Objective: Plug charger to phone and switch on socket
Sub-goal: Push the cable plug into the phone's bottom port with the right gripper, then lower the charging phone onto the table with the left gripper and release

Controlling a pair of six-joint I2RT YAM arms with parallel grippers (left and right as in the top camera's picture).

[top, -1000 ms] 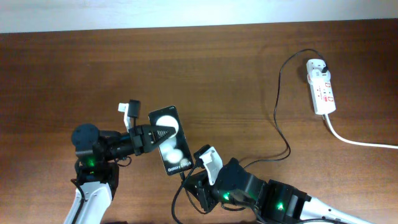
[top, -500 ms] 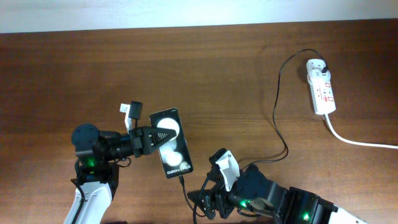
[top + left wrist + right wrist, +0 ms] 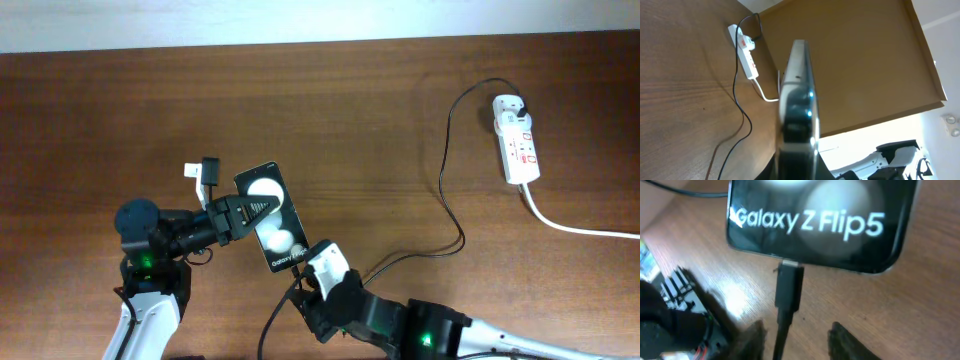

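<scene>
The phone should swing right in the overhead view in my left gripper, go down flat on the bare tabletop below and be released, with the connector (image 3: 790, 282) in.
The phone (image 3: 281, 240) is black with two white round patches and is held up tilted above the table's front left. My left gripper (image 3: 260, 207) is shut on its far end; in the left wrist view the phone (image 3: 798, 95) shows edge-on. In the right wrist view its lettered end (image 3: 812, 222) fills the top, and the charger's connector (image 3: 790, 282) sits at that end's edge. My right gripper (image 3: 802, 342) is open with the cable running between its fingers; in the overhead view it (image 3: 303, 288) is just below the phone. The charger cable (image 3: 447, 150) runs to a black plug (image 3: 522, 103) in the socket (image 3: 518, 145).
The socket's thick white cord (image 3: 580, 228) leads off the right edge. The socket (image 3: 746, 56) and black cable (image 3: 741, 112) also show far off in the left wrist view. The cable loops (image 3: 275, 325) by the front edge near my right arm.
My right gripper has moved from the lower right back up and left to the phone's lettered end. The phone and left gripper have shifted slightly up and left.
</scene>
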